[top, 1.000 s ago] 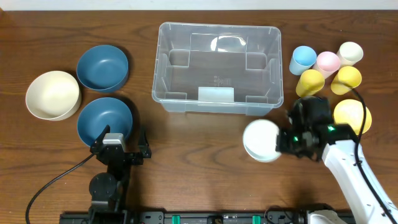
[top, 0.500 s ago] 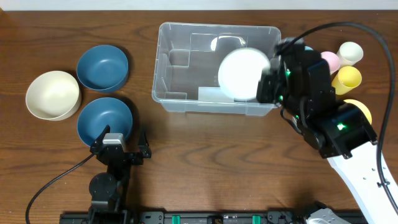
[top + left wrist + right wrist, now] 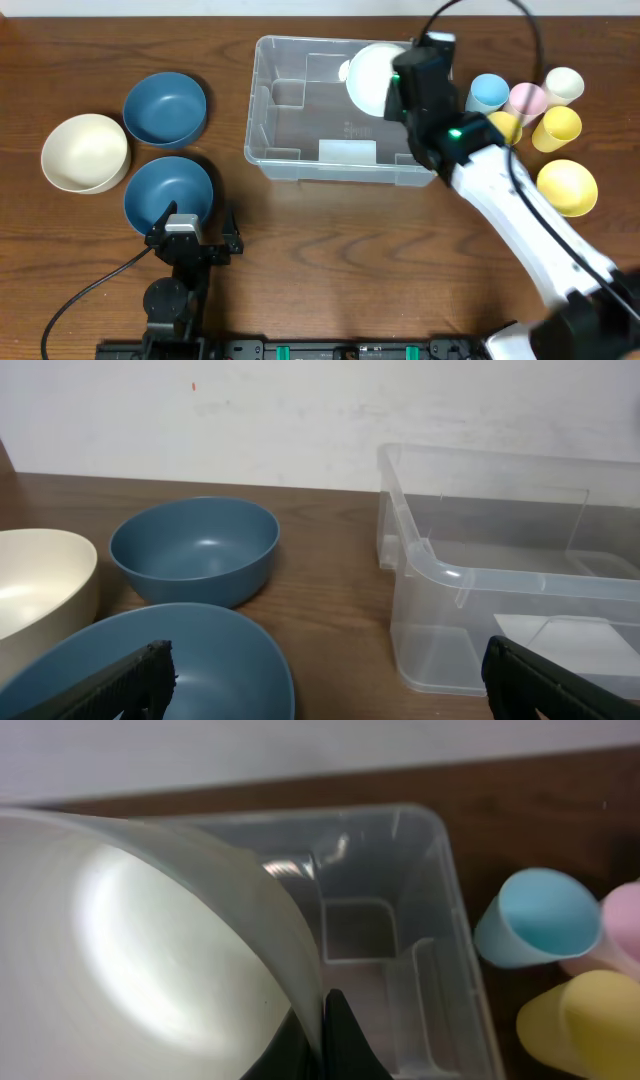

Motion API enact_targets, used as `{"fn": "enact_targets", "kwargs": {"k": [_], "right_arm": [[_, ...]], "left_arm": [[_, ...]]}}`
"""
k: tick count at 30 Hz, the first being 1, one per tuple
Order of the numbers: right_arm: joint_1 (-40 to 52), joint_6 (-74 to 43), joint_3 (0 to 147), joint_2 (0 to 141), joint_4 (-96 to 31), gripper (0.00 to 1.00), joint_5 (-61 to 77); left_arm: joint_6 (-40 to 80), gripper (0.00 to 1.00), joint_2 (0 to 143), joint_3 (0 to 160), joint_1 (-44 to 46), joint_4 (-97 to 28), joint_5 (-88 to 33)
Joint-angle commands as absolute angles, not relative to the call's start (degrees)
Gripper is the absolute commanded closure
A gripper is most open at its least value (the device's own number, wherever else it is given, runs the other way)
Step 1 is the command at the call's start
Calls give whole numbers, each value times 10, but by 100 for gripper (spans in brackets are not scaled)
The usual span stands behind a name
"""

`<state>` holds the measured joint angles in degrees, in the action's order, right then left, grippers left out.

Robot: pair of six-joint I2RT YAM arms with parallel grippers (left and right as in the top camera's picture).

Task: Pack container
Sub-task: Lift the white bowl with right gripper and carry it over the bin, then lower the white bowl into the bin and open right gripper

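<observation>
I need to lower the white bowl [image 3: 368, 75] with my right gripper into the far corner of the clear container by the light blue cup, where the container's bottom is empty.
The clear plastic container [image 3: 300, 110] stands at the back middle of the table; it also shows in the left wrist view [image 3: 470, 575] and the right wrist view [image 3: 400, 870]. My right gripper [image 3: 400, 85] is shut on the rim of a white bowl [image 3: 368, 75] and holds it tilted over the container's far right part. In the right wrist view the white bowl [image 3: 130, 950] fills the left side, pinched at its rim by the right gripper [image 3: 325, 1030]. My left gripper [image 3: 190, 235] is open and empty near the front left, beside a blue bowl [image 3: 165, 190].
A second blue bowl [image 3: 165, 105] and a cream bowl [image 3: 85, 150] sit at the left. At the right stand a light blue cup [image 3: 487, 92], a pink cup [image 3: 527, 98], a cream cup [image 3: 564, 84], yellow cups [image 3: 558, 127] and a yellow bowl [image 3: 567, 187].
My right arm lifted the white bowl from the table in front of the container, up and back, to over the container's far right part. The left arm has not moved.
</observation>
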<state>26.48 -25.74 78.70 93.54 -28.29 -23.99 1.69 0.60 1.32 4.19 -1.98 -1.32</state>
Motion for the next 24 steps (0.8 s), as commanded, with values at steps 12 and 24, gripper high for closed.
{"fn": "enact_targets", "kwargs": {"k": [12,24], "right_arm": [[198,-250,789,1083,-197,99,-230],[199,-248,789,1182,-138,99,-214]], "left_arm": [[20,2,3,2,39,-41,-8],[20,2,3,2,39,-41,-8]]}}
